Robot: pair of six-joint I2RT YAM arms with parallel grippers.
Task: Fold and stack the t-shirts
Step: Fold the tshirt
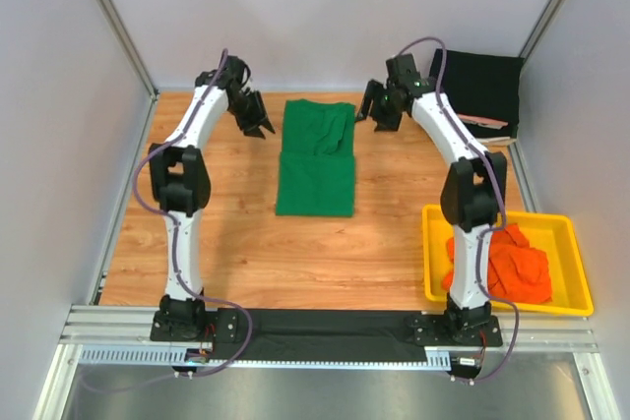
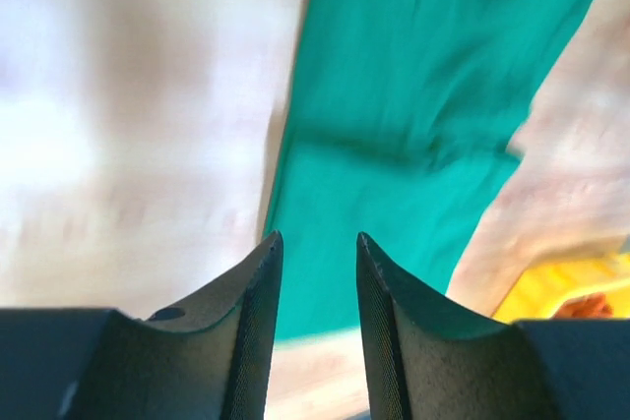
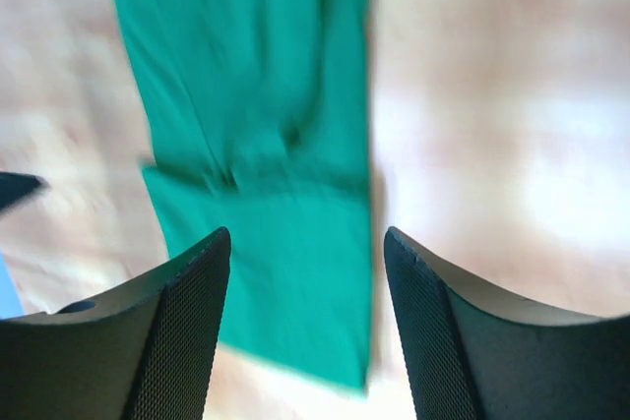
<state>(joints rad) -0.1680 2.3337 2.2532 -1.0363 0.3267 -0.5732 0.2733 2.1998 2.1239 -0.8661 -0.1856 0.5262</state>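
I should bring my right gripper's open fingers back and down to the shirt's near corner on the yellow tray's side (image 1: pixel 349 211) (image 3: pixel 354 377), which lies below and back of it.
A green t-shirt (image 1: pixel 316 155) lies on the wooden table, folded into a long narrow strip with a crumpled fold at its far end. It also shows in the left wrist view (image 2: pixel 413 115) and the right wrist view (image 3: pixel 261 145). My left gripper (image 1: pixel 258 127) hovers just left of the shirt's far end, open and empty. My right gripper (image 1: pixel 372 110) hovers just right of the far end, open and empty. Orange t-shirts (image 1: pixel 507 265) lie bunched in a yellow tray (image 1: pixel 576 243) at the right. A folded black garment (image 1: pixel 482 86) lies at the back right.
Grey walls and metal frame posts enclose the table on three sides. The yellow tray stands close beside the right arm's base (image 1: pixel 463 322). A black mat (image 1: pixel 325 333) lies along the near edge between the arm bases.
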